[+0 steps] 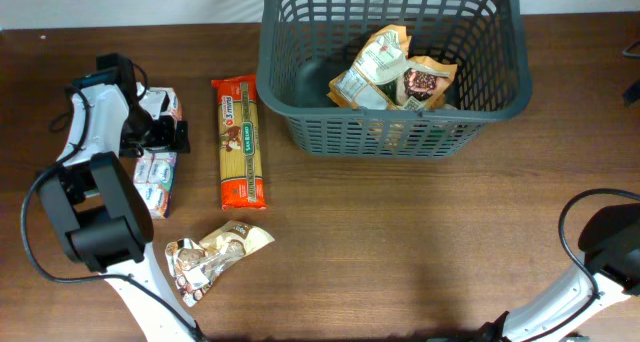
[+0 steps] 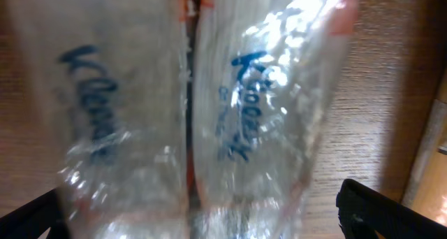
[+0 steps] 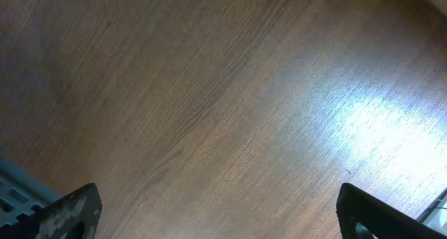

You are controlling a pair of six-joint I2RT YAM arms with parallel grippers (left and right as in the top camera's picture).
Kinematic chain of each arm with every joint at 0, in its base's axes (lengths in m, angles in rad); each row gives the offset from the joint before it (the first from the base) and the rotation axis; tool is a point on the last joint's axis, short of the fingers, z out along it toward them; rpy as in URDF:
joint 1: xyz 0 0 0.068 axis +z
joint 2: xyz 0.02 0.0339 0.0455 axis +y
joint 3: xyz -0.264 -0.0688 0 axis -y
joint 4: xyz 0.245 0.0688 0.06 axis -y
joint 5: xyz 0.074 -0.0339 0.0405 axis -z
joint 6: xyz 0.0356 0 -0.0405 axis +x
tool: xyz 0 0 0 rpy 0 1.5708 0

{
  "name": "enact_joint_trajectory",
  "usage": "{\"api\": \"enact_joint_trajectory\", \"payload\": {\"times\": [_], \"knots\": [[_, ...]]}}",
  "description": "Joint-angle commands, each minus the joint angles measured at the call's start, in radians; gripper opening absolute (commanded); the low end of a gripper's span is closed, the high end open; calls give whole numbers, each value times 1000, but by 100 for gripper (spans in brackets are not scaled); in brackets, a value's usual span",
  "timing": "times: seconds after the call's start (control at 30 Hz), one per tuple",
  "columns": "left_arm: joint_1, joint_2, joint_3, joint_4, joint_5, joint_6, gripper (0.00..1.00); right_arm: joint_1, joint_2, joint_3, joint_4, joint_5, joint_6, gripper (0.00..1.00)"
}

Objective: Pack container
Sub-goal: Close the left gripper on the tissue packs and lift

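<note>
The tissue packs already lie between my left gripper's open fingers, so next it lowers over the middle of the packs and closes across their sides.
The container (image 1: 390, 134) is a dark grey slotted basket at the back centre, holding two snack bags (image 1: 378, 70) (image 1: 427, 82). My left gripper (image 1: 160, 137) is at the far left, low over a stack of clear-wrapped tissue packs (image 1: 157, 172). In the left wrist view the packs (image 2: 265, 113) fill the frame and sit between the widely spread fingers of the left gripper (image 2: 202, 214), which is open. My right gripper (image 3: 216, 211) is open and empty above bare wood; a corner of the container (image 3: 14, 190) shows at its lower left.
A long orange spaghetti pack (image 1: 240, 142) lies between the tissue packs and the container. A chocolate snack bag (image 1: 215, 254) lies near the front left. The right arm's base (image 1: 610, 242) is at the front right corner.
</note>
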Motion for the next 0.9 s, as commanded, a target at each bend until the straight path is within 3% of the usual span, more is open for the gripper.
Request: {"api": "enact_joint_trajectory", "payload": {"times": [0.0,0.87], "knots": [[-2,11,5,11,21,19,99,1,-13,-6,1,5,9,99],[-2,14,3,15,-31,8,99,1,-13,-6,1,5,9,99]]}}
